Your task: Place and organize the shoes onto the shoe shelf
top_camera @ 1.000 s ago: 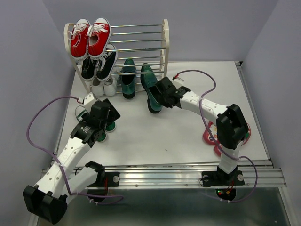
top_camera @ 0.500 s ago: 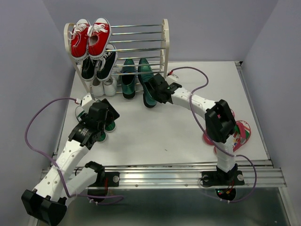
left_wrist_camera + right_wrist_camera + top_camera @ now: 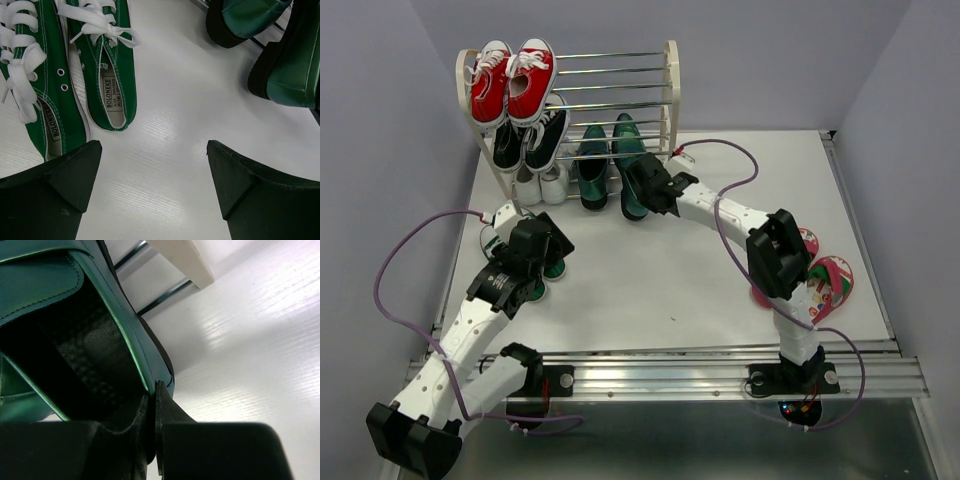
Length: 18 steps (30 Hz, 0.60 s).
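My right gripper pushes the loafer outward next, edging toward its mate, and lets go of the loafer's heel rim. The bottom level of the shoe shelf (image 3: 164, 298) lies outward of the gripper.
My right gripper (image 3: 643, 190) is shut on the heel rim of a dark green glossy loafer (image 3: 628, 165), whose toe lies in the bottom tier of the shoe shelf (image 3: 672, 95) beside its mate (image 3: 592, 165). In the right wrist view the fingertips (image 3: 154, 390) pinch the loafer (image 3: 75, 315) wall, with the cream frame (image 3: 185, 260) behind. My left gripper (image 3: 548, 243) hangs open over the green canvas sneakers (image 3: 555, 267), and nothing lies between its fingers (image 3: 155, 150). The sneakers (image 3: 112, 75) lie side by side on the table. The pink-red flip-flops (image 3: 828, 283) lie at the right, partly behind the right arm.
Red sneakers (image 3: 512, 80) sit on the shelf's top tier, black sneakers (image 3: 530, 140) one tier down, and a white pair (image 3: 540, 185) below them. The right halves of the upper tiers hold nothing. A purple cable (image 3: 400, 250) loops left of the left arm.
My right gripper has pushed the loafer back and a little left, its toe already in the bottom tier, further in beside its mate. The right arm's elbow swung left, uncovering the flip-flops. The left arm barely moved.
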Motion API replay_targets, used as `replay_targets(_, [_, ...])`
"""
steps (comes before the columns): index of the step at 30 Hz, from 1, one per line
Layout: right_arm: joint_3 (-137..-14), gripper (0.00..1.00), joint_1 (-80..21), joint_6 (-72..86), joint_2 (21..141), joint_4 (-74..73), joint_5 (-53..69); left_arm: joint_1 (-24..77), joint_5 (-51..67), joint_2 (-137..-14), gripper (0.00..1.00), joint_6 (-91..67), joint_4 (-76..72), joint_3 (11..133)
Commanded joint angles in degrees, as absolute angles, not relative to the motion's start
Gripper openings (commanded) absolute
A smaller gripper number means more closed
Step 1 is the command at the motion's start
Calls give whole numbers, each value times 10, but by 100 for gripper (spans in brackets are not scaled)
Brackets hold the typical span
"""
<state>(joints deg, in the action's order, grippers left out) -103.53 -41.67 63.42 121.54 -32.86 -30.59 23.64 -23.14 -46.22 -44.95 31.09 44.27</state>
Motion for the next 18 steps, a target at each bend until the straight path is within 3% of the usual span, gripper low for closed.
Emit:
replay_targets(1, [-1098,5,-421,665,1213,-256,-358,236,-241,-453,99,-453,306,439])
replay_targets(18, [-1161,12,-421,670,1258,-256,-394,236,-242,-450,99,-455,305,437])
